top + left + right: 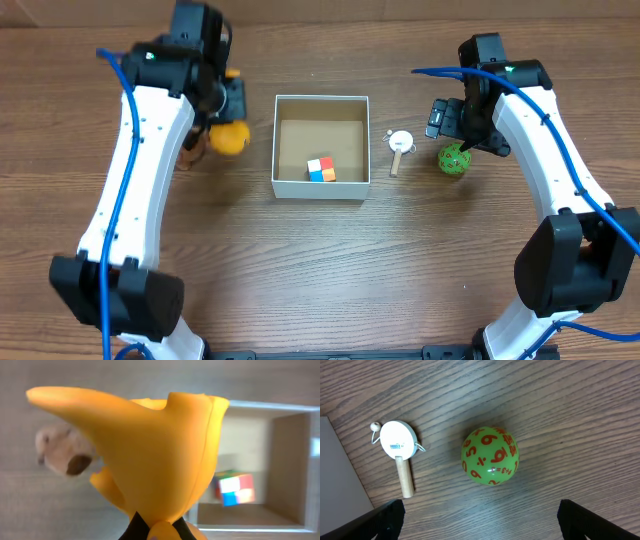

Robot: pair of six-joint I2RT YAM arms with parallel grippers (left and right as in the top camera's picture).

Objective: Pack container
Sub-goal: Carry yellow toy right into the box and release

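The yellow soft toy goes over the box (287,465) in my left gripper and down beside the cube (321,170) next, since bare bottom shows there in the box.
The container (321,190), a square white box with a brown inside, stands at the table's middle. A multicoloured cube (321,170) lies in it near the front wall. Just left of the box, my left gripper (228,122) is shut on a yellow soft toy (231,139). That toy (150,445) fills the left wrist view, pinched between the black fingers at the bottom edge, with the box (287,465) and cube (235,489) behind it. My right gripper (455,138) hangs open above a green ball with orange numbers (490,456), its fingers (385,519) well apart.
A small white toy drum on a wooden stick (399,147) lies between the box and the green ball. A brown and beige plush toy (190,150) sits on the table left of the yellow toy, blurred in the left wrist view.
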